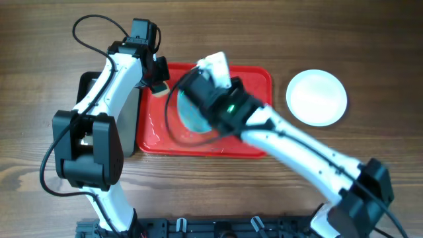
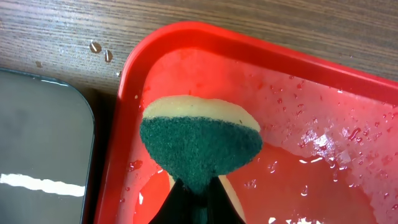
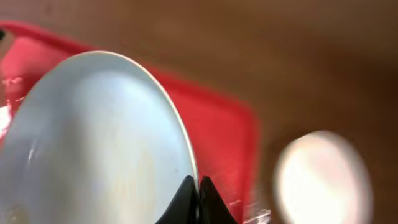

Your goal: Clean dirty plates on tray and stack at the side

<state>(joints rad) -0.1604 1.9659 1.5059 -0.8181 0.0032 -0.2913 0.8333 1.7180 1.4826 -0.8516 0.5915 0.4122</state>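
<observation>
I should lower the tilted pale mint-blue plate in my right gripper next and release the plate's rim on the red tray's wet, empty bottom.
The red tray [image 1: 248, 142] lies mid-table, wet inside; it also shows in the left wrist view [image 2: 348, 124] and the right wrist view [image 3: 217, 124]. My right gripper [image 3: 194, 190] is shut on the rim of a pale mint-blue plate [image 3: 93, 143] and holds it tilted over the tray; overhead the plate [image 1: 188, 118] shows under the right arm [image 1: 218, 99]. My left gripper [image 2: 198, 202] is shut on a green and yellow sponge [image 2: 199, 140] above the tray's left end, beside the plate [image 1: 158, 82]. A white plate [image 1: 316, 96] lies on the table right of the tray, blurred in the right wrist view [image 3: 320, 180].
A black tray with a grey bottom [image 1: 125, 112] sits left of the red tray, also in the left wrist view [image 2: 43, 137]. Water drops [image 2: 99, 50] lie on the wooden table. A black rail [image 1: 198, 228] runs along the front edge.
</observation>
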